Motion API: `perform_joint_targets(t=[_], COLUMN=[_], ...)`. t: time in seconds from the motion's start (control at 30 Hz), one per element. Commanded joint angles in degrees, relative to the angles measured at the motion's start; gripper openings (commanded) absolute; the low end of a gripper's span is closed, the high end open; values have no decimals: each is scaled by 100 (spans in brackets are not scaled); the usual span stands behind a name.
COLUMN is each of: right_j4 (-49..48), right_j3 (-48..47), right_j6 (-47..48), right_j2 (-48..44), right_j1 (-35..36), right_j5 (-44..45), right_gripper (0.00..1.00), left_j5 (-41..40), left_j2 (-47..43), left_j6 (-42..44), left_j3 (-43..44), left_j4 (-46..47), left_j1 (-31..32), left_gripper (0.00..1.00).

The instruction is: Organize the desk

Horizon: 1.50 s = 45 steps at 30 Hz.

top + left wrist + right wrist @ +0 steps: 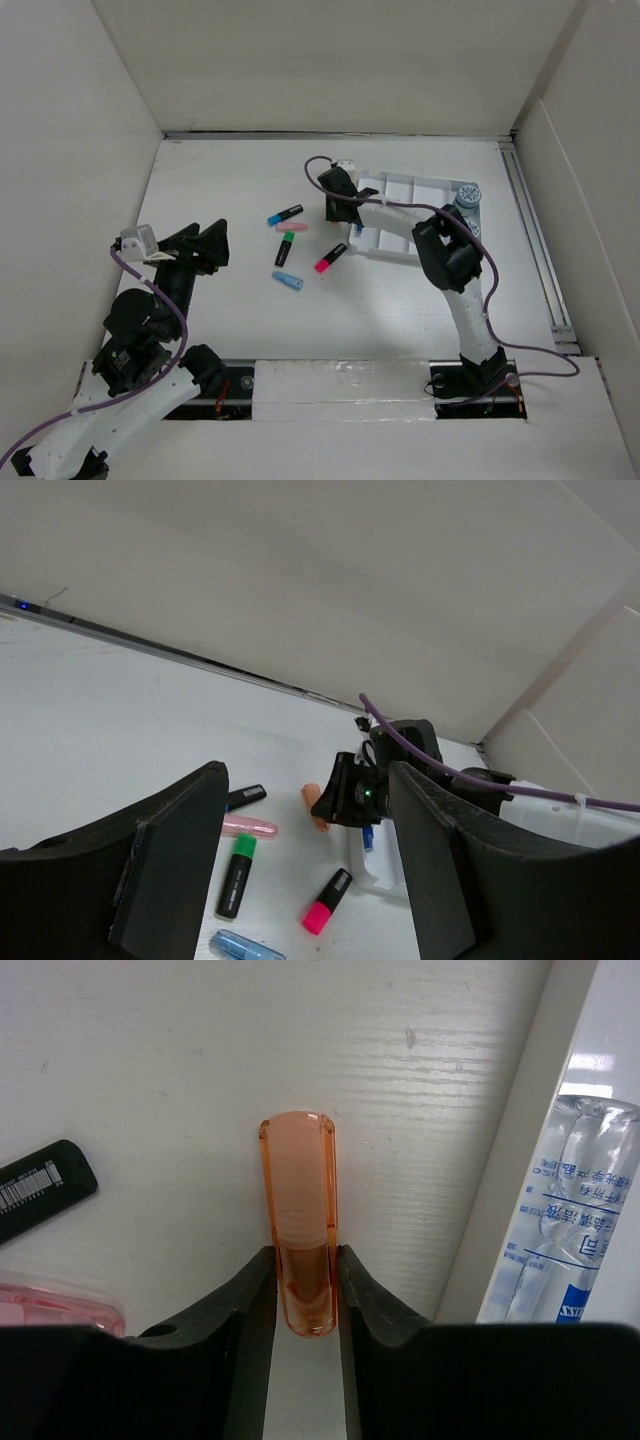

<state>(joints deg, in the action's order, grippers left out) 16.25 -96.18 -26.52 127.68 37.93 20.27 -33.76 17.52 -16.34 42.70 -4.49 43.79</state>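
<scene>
The right gripper lifts the marker over the tray's empty section [432,193], to the right in the top view, next, and then lets go of it.
The desk [220,180] is a white tabletop with white walls. My right gripper [336,206] is low over it at the left edge of the white tray [425,190], shut on a translucent orange marker [298,1220] that lies between its fingers [250,1300]. The marker also shows in the left wrist view [314,802]. My left gripper [205,245] is open and empty, raised over the desk's left side, its fingers [170,860] wide apart.
Several markers lie between the arms: blue-capped [286,213], pink [291,227], green-capped [286,248], magenta-capped [330,258], light blue [288,281]. A clear bottle with blue print [560,1220] lies in the tray. A grey-blue round object [468,197] stands at the tray's right end.
</scene>
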Motion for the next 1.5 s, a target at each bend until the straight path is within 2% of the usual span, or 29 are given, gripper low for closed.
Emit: perform_joint_targets(t=[0.0, 0.1, 0.27, 0.4, 0.57, 0.77, 1.0, 1.03, 1.07, 1.17, 1.23, 1.33, 1.37, 1.4, 1.43, 1.47], right_j4=[2, -245, -1070, -1492, -1555, -1564, -1467, -1467, -1476, -1458, -1484, -1555, -1563, -1564, -1529, -1511], right_j3=[-85, 64, 731, 1555, 2445, 3332, 3440, 3431, 3413, 3290, 3194, 2966, 2773, 2771, 2510, 2377], right_j6=[33, -10, -89, -362, -661, -960, -1048, -1048, -1065, -1031, -890, -487, -242, -239, -161, 49], right_j2=[-102, -470, -1437, -2237, -3019, -3328, -3302, -3250, -3214, -3179, -3205, -3170, -3022, -3021, -2925, -2680], right_j1=[48, 48, -5, -409, -1138, -1946, -2518, -2597, -2598, -2485, -2126, -1624, -1031, -1025, -825, -431], right_j5=[29, 73, -14, -225, -226, -173, -23, -15, 3, -94, 55, 126, 178, 179, 144, 83], right_gripper=[20, 14, 15, 16, 15, 14, 17, 21, 41, 84, 87, 76, 43, 42, 16, 9], left_j5=[80, 97, 97, 89, 115, 142, 133, 133, 141, 124, 115, 133, 98, 97, 97, 115], left_j2=[-20, -20, -20, -64, -91, -73, 59, 67, 68, 41, 50, 50, 33, 32, 32, 50], left_j6=[52, 52, 43, 43, 43, 34, 17, 17, 17, 25, 25, 25, 43, 43, 34, 34], left_j3=[-34, -25, -16, -25, -42, -51, -51, -34, -25, -33, -25, -25, -51, -42, -42, -34], left_j4=[212, 229, 194, 212, 229, 238, 221, 203, 186, 212, 212, 203, 229, 229, 212, 212], left_j1=[-11, -11, -11, -11, -11, -11, -11, -11, -11, -11, -11, -11, -11, -11, -11, -11], left_gripper=[61, 61, 61, 61, 61, 61, 61, 62, 61, 61, 61, 61, 61, 61, 61, 61])
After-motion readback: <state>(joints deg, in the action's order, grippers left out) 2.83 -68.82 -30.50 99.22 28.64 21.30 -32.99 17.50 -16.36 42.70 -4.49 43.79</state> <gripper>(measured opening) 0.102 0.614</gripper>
